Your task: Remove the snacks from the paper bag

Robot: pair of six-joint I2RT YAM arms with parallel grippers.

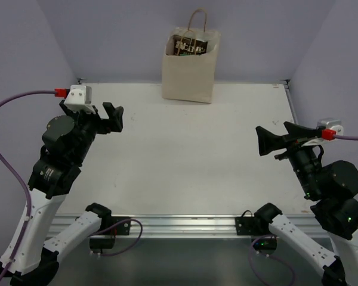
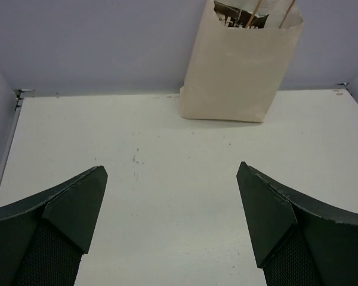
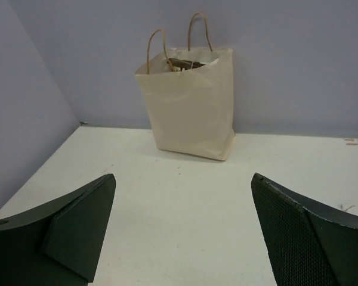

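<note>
The right gripper moves outward and to the left in the top view next, onto the bag's near rim at the cord handle's foot, since the bag stands far off.
The paper bag stands upright at the far middle of the white table, its cord handles up. It also shows in the left wrist view and the right wrist view. A dark brown snack packet peeks out of its open top; the other snacks are hidden inside. My left gripper is open and empty at the left, well short of the bag. My right gripper is open and empty at the right, also far from the bag.
The white table is walled by purple panels on three sides. A metal rail runs along the near edge between the arm bases. Purple cables hang off both arms.
</note>
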